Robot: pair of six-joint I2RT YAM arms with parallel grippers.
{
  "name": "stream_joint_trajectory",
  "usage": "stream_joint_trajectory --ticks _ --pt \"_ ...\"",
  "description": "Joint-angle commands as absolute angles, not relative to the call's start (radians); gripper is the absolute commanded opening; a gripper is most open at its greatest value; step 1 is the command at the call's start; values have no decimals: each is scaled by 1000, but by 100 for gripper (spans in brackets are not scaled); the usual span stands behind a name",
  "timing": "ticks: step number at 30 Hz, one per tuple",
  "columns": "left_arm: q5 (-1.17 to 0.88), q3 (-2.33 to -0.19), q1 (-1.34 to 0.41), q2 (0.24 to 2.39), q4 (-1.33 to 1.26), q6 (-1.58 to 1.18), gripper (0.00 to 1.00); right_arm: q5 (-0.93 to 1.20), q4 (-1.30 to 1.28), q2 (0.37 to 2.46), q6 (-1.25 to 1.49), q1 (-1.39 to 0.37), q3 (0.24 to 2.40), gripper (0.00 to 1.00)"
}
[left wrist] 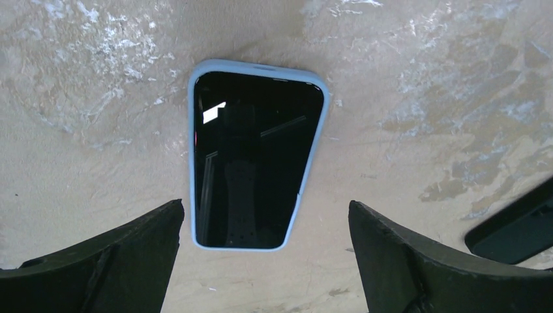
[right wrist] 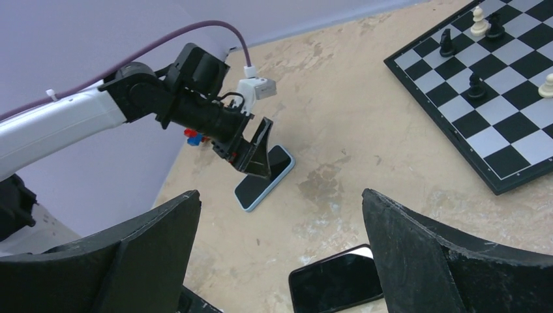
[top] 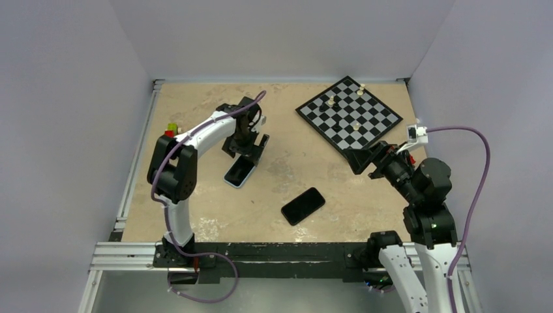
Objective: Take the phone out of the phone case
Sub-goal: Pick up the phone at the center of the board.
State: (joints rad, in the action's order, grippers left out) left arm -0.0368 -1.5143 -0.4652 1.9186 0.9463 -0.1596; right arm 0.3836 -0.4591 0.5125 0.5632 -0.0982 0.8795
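My left gripper descends over the middle of the light blue phone case (left wrist: 255, 66) next and closes on its long sides. My open fingers span its width.
A phone with a dark screen (left wrist: 251, 163) lies flat on the tan table inside a light blue phone case (left wrist: 255, 66); the case shows as a thin blue rim around it. In the top view this cased phone (top: 239, 173) sits left of centre. My left gripper (top: 246, 149) hovers just above its far end, open, its jaws (left wrist: 266, 205) spread wider than the phone and touching nothing. A second, black phone (top: 303, 205) lies nearer the front. My right gripper (top: 365, 156) is raised at the right, open and empty, with the black phone (right wrist: 336, 280) off to its front left.
A chessboard (top: 349, 116) with a few pieces lies at the back right, close to my right gripper. Small coloured blocks (top: 171, 129) sit by the left edge behind the left arm. White walls close in the table on three sides.
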Motion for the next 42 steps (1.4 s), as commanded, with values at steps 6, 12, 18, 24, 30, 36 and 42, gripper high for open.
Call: stream_joint_trajectory --ticks 6,12,18,24,30,36,42 --pt "-90 -1563 -411 1992 951 -91 100 420 -391 493 579 -102 866 99" --pt "-112 -1554 -403 2039 941 -86 100 430 -380 493 590 -102 871 98" --pt "-107 -1559 -408 2080 941 -103 100 428 -389 477 597 -102 872 98" --pt "-85 -1596 -445 2136 988 -135 96 420 -394 469 607 -102 871 98" --pt "-30 -1597 -477 2169 1003 -150 89 410 -400 463 621 -102 871 96" --pt "21 -1591 -509 2174 1008 -149 82 360 -446 494 616 -103 869 92" --pt "-85 -1594 -519 2175 1008 -118 50 322 -468 526 612 -114 852 91"
